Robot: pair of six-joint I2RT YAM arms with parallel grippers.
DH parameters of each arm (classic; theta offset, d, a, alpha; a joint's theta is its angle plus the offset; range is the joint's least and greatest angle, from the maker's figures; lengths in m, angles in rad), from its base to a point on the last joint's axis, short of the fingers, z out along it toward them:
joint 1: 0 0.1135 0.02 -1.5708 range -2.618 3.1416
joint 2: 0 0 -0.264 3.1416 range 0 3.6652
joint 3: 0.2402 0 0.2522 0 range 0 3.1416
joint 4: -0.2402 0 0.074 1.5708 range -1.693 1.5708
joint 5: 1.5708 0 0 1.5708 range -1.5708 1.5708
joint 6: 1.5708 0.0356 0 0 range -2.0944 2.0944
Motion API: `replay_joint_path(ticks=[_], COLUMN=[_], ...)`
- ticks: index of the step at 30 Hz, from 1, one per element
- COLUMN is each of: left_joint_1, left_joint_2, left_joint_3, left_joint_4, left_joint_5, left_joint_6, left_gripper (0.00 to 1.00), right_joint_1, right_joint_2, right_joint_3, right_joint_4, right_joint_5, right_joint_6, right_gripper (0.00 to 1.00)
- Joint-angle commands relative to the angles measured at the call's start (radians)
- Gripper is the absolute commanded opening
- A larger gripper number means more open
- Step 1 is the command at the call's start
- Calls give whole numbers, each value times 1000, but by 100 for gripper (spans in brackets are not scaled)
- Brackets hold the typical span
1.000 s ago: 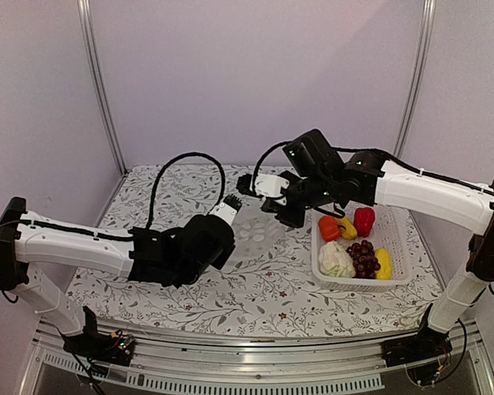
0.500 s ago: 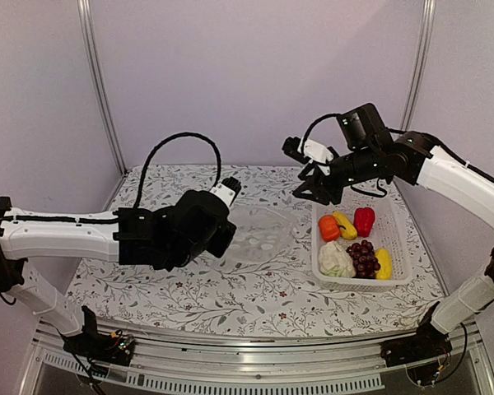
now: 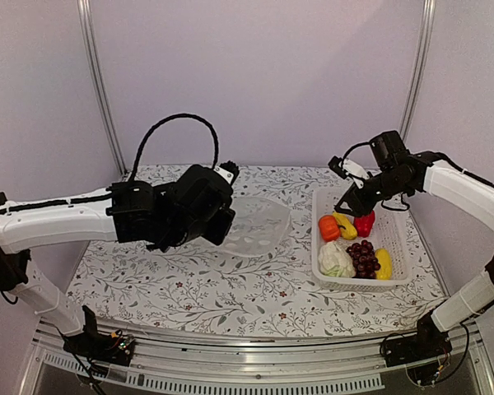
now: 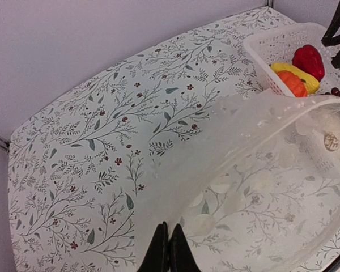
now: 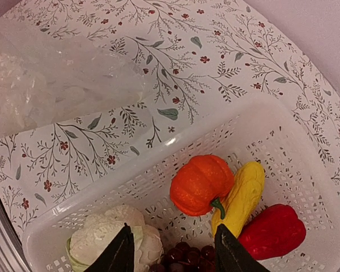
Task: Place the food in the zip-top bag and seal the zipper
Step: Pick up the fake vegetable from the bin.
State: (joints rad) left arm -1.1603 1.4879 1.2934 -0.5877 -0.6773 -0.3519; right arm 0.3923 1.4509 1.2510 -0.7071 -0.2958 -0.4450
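Observation:
My right gripper will move down toward the side of the basket that faces the bag, around the pumpkin (image 3: 329,228) by that side.
The clear zip-top bag (image 3: 262,226) hangs lifted at its left edge, its right part above the table too. My left gripper (image 4: 169,229) is shut on that edge of the bag (image 4: 260,170); the zipper cannot be made out. The food lies in the white basket (image 3: 358,283): orange pumpkin (image 5: 201,184), yellow piece (image 5: 243,190), red pepper (image 5: 272,232), grapes (image 5: 181,252), cauliflower (image 5: 102,238). My right gripper (image 5: 171,229) stands open and empty just above the basket, over the pumpkin (image 3: 329,228) and grapes (image 3: 361,257).
The basket's near wall (image 5: 130,164) stands between the bag (image 5: 39,79) and the food. A second yellow piece (image 3: 384,263) lies at the basket's right front. The table carries a floral cloth (image 3: 230,288), and metal posts (image 3: 99,90) rise at the back corners.
My right gripper has left the bag's mouth, swung right and down over the basket, and opened. My left gripper has closed fully and raised the bag's edge.

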Motion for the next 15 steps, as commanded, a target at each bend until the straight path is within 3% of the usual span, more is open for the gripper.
replay_joint_path(ticks=[1, 5, 9, 15], left_joint_1=[11, 11, 11, 11], left_joint_2=[-28, -85, -149, -123], left_joint_3=[37, 58, 59, -5], left_joint_4=[-188, -350, -408, -166], left_joint_5=[-32, -62, -61, 35], left_joint_6=[-76, -114, -146, -124], left_gripper=[0, 0, 0, 0], right_joint_1=[-3, -3, -3, -2], right_joint_2=[10, 21, 49, 135], right_joint_3=[-71, -93, -94, -99], right_joint_4=[4, 12, 38, 89], right_joint_5=[-21, -17, 23, 0], right_joint_6=[-18, -13, -2, 1], right_gripper=[49, 54, 55, 56])
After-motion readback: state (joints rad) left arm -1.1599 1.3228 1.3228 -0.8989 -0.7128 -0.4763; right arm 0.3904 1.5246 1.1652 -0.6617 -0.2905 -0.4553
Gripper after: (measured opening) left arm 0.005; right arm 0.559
